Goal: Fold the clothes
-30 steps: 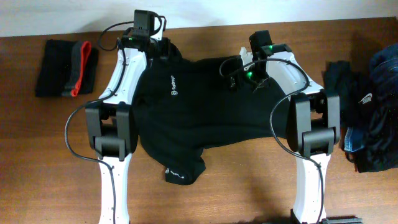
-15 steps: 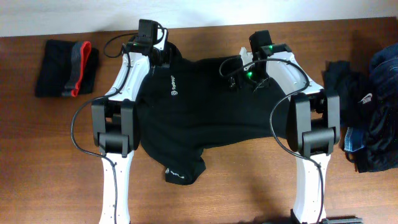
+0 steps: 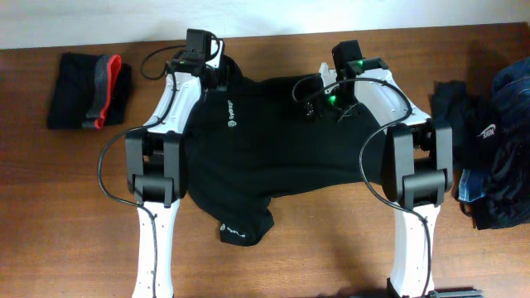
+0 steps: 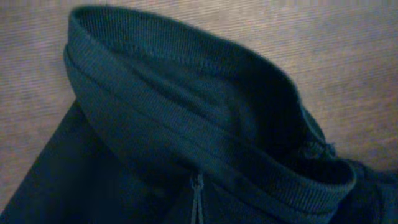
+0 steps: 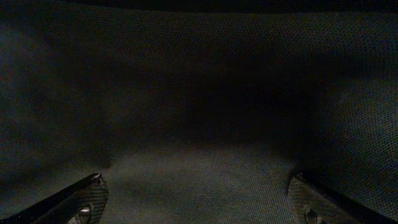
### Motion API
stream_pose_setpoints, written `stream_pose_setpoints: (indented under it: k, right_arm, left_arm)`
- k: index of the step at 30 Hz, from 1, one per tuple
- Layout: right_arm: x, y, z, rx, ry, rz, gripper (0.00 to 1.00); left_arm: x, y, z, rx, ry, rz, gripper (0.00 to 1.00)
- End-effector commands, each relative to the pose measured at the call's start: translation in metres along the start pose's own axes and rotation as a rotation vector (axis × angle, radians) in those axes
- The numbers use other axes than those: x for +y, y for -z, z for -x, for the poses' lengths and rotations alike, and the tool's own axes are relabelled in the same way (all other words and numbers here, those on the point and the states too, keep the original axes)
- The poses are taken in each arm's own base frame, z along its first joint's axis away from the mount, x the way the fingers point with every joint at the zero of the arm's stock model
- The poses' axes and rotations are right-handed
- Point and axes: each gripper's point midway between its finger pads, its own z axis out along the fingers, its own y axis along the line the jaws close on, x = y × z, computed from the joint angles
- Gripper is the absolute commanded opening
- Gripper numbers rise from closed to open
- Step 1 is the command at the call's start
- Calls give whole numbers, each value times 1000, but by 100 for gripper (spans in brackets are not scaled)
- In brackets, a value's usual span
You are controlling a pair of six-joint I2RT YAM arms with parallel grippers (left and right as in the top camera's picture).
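Note:
My left gripper needs to move slightly outward next, tilt toward the far edge of the table and let go of the fabric (image 3: 220,84) (image 4: 197,177), because the end of the sleeve gapes open.
A large black short-sleeved shirt (image 3: 273,141) with a small white chest logo (image 3: 233,122) lies spread on the wooden table (image 3: 50,207). My left gripper (image 3: 215,74) is at its upper left corner, shut on fabric just below a ribbed sleeve cuff. In the left wrist view the dark jaws meet in a thin line at the left gripper (image 4: 198,205). My right gripper (image 3: 313,98) hovers over the shirt's upper right part. In the right wrist view its fingertips (image 5: 81,196) stand wide apart, with only flat black cloth (image 5: 199,124) at the right gripper (image 5: 199,199).
A folded black, grey and red stack (image 3: 87,89) lies at the far left. At the right edge is a heap of dark and blue garments (image 3: 489,157). One sleeve (image 3: 242,228) trails toward the front edge.
My left arm has moved down at the shirt's top edge. The right arm and the shirt's body have stayed put.

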Motion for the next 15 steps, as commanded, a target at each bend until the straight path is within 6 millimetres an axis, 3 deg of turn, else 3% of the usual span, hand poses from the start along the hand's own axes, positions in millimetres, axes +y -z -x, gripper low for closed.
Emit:
stream_pose_setpoints:
  k: [1, 9, 15]
  right_arm:
    - [-10, -22, -13, 53, -17, -21, 98]
    - [-10, -22, -13, 53, -18, -21, 98]
    - [-10, -22, -13, 54, -17, -21, 98]
  left_arm:
    - [1, -25, -19, 28, -10, 5, 1]
    - [-2, -23, 17, -115, -23, -9, 1]
    - [-4, -13, 56, -265, -37, -12, 1]
